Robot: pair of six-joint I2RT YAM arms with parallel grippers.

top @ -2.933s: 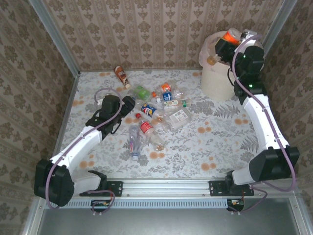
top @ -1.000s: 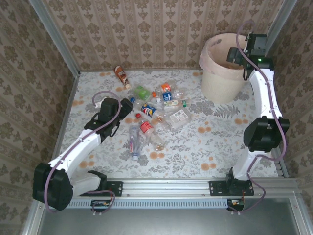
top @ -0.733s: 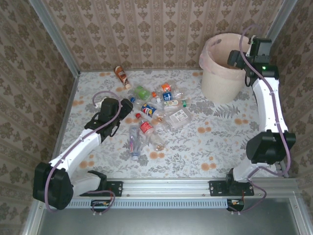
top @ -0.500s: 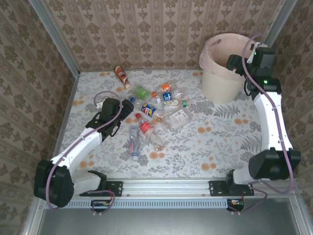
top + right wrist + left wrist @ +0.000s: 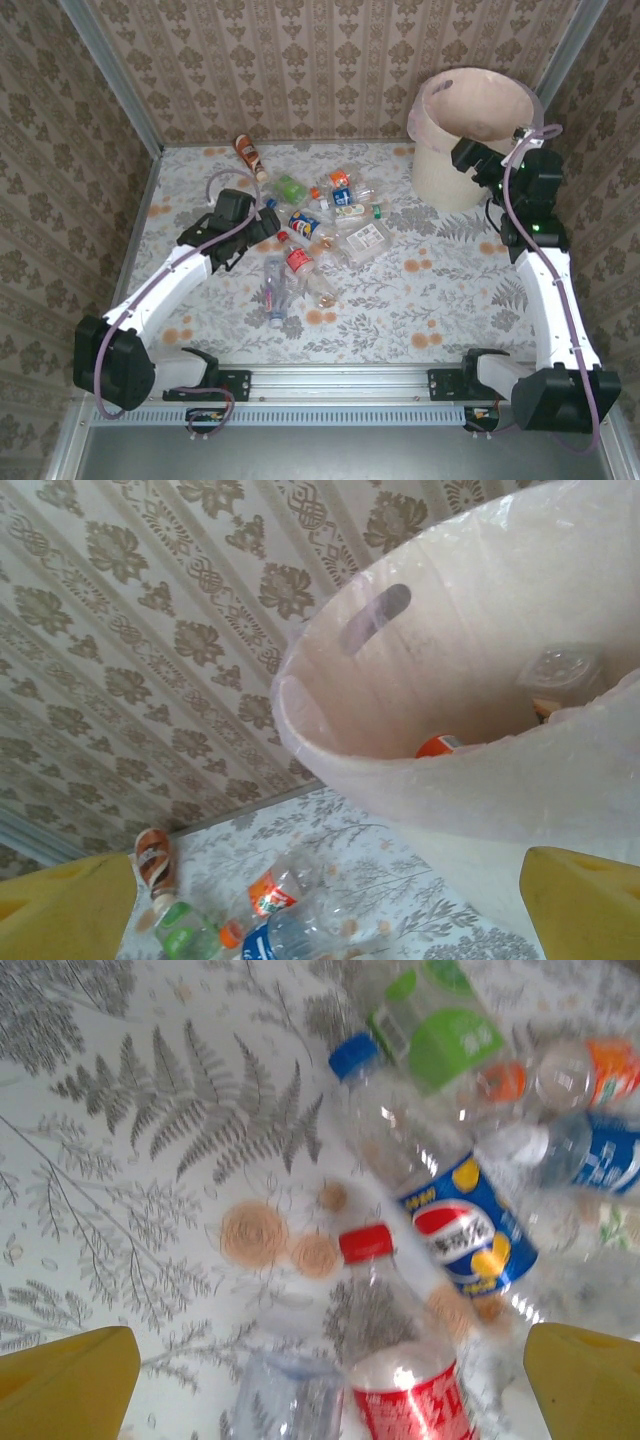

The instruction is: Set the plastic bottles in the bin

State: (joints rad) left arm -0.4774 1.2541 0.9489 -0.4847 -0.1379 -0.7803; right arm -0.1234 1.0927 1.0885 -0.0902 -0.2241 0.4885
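My left gripper moves back toward my base next and lowers over the crushed clear bottle (image 5: 275, 290) (image 5: 287, 1398), as it lies uncovered at the pile's near side.
Several plastic bottles (image 5: 320, 230) lie in a loose pile mid-table. My left gripper (image 5: 266, 226) hovers open at the pile's left edge. In the left wrist view its yellow fingertips (image 5: 70, 1380) straddle a red-capped, red-labelled bottle (image 5: 400, 1360), with a blue-labelled bottle (image 5: 462, 1222) and a green-labelled one (image 5: 440, 1030) beyond. The bin (image 5: 470, 130) stands at the back right. My right gripper (image 5: 468, 158) is open and empty beside its near right wall. The right wrist view looks over the bagged rim (image 5: 340, 750) at an orange-capped bottle (image 5: 438, 746) and a clear one (image 5: 560, 675) inside.
A brown-labelled bottle (image 5: 250, 155) lies apart near the back wall. A clear bottle (image 5: 275, 290) lies at the near side of the pile. Patterned walls close the table on the left, back and right. Bare tablecloth (image 5: 440, 290) stretches between pile and right arm.
The right gripper held an orange bottle over the bin, let it go, and drew back down to the bin's near side. The left gripper edged right toward the pile.
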